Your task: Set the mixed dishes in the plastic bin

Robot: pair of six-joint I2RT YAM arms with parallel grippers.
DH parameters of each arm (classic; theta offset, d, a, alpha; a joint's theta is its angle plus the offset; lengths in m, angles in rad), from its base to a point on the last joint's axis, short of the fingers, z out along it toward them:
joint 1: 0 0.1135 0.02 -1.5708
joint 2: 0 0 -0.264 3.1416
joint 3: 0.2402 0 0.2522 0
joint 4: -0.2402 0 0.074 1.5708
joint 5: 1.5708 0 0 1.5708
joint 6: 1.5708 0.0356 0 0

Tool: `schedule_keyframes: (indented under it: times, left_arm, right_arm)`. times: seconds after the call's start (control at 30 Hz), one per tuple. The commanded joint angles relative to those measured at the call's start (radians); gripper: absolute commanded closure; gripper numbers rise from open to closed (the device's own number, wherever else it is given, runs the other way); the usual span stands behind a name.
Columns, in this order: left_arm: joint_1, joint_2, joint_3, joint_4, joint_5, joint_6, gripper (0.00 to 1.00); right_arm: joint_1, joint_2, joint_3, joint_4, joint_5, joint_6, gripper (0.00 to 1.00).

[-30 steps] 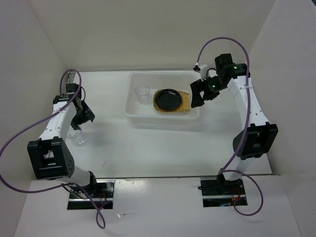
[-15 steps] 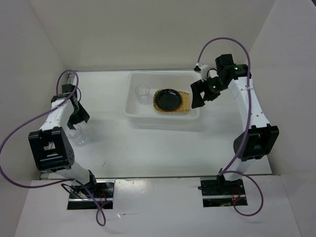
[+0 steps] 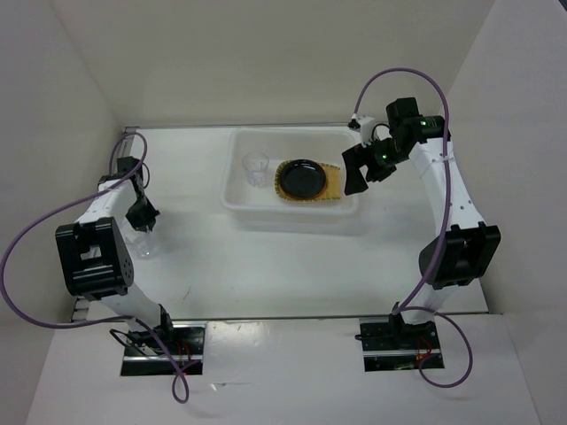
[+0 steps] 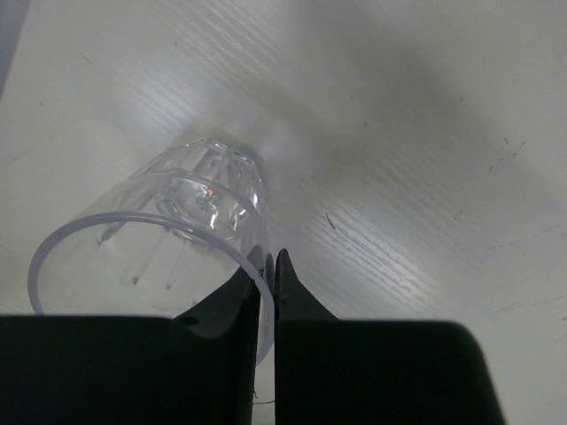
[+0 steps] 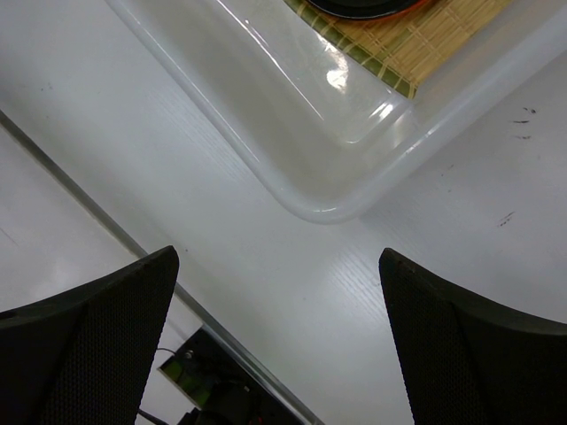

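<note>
The cup in my left gripper should go onto the bin's bare bottom (image 3: 254, 194) beside the other cup, since the tray (image 3: 330, 184) leaves room there. My left gripper will next rise, cross to the bin, lower and release it.
A clear cup (image 4: 151, 239) rests on the white table at the far left (image 3: 142, 245). My left gripper (image 4: 268, 257) is shut on its rim wall, one finger inside and one outside (image 3: 142, 217). The plastic bin (image 3: 232, 181) sits at the back centre. It holds another clear cup (image 3: 256, 168) and the woven tray (image 3: 330, 184) with the black plate (image 3: 301, 177) on it. Just off the bin's right end hangs my right gripper (image 3: 359, 173), open and empty. In the right wrist view my right gripper (image 5: 276, 257) is over bare table beside the bin's corner (image 5: 328, 208) and the tray (image 5: 425, 44).
White walls close in the table on the left, back and right. A metal strip (image 5: 71, 190) runs along the table's edge by the right gripper. Purple cables loop off both arms (image 3: 399, 75).
The left arm swung in and its gripper came down onto the cup and closed on its rim. The right arm has barely moved.
</note>
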Motion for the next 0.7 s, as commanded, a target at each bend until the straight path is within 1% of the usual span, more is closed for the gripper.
schedule_keyframes:
  times: [0.0, 0.13, 0.17, 0.2, 0.23, 0.27, 0.3, 0.37, 0.43, 0.47, 0.5, 0.53, 0.63, 0.67]
  left_arm:
    - [0.004, -0.008, 0.013, 0.007, -0.007, 0.013, 1.0]
    - [0.004, -0.106, 0.089, -0.016, -0.027, 0.031, 1.0]
    - [0.004, -0.135, 0.106, -0.007, -0.009, 0.044, 1.0]
    - [0.004, -0.204, 0.14, 0.022, 0.014, 0.044, 1.0]
    - [0.004, -0.24, 0.157, 0.038, 0.042, 0.054, 1.0]
    - [0.004, -0.263, 0.187, 0.038, 0.098, 0.055, 1.0]
    - [0.004, -0.263, 0.268, -0.002, 0.11, 0.055, 1.0]
    - [-0.02, -0.271, 0.313, -0.002, 0.165, -0.004, 1.0]
    - [-0.054, -0.294, 0.33, 0.085, 0.252, -0.022, 1.0]
    - [-0.071, -0.303, 0.349, 0.144, 0.324, -0.022, 1.0]
    - [-0.118, -0.303, 0.372, 0.162, 0.349, -0.013, 1.0]
    - [-0.146, -0.26, 0.448, 0.162, 0.367, 0.031, 1.0]
    - [-0.266, -0.151, 0.618, 0.049, 0.367, 0.128, 1.0]
    - [-0.33, -0.066, 0.73, -0.038, 0.334, 0.186, 1.0]
  right_arm:
    - [-0.006, -0.041, -0.017, 0.023, 0.001, -0.006, 0.02]
    - [-0.006, -0.041, -0.017, 0.023, 0.001, -0.006, 0.02]
    - [-0.006, -0.041, -0.017, 0.023, 0.001, -0.006, 0.02]
    - [-0.006, -0.032, -0.017, 0.023, 0.001, -0.006, 0.02]
    - [-0.006, -0.032, -0.017, 0.023, 0.001, -0.006, 0.02]
    - [-0.006, -0.032, -0.008, 0.023, 0.001, -0.006, 0.02]
    - [-0.006, -0.032, -0.008, 0.023, 0.001, -0.006, 0.02]
    - [-0.006, -0.022, 0.003, 0.023, 0.001, -0.006, 0.02]
    - [-0.006, -0.013, 0.014, 0.023, 0.001, -0.015, 0.02]
    - [-0.006, -0.013, 0.014, 0.023, 0.001, -0.015, 0.02]
    - [-0.006, -0.013, 0.014, 0.023, 0.001, -0.015, 0.02]
    - [-0.006, -0.013, 0.023, 0.023, 0.01, -0.015, 0.02]
    - [-0.006, -0.013, 0.012, 0.023, 0.01, -0.015, 0.02]
    - [-0.006, -0.013, 0.003, 0.023, 0.01, -0.015, 0.02]
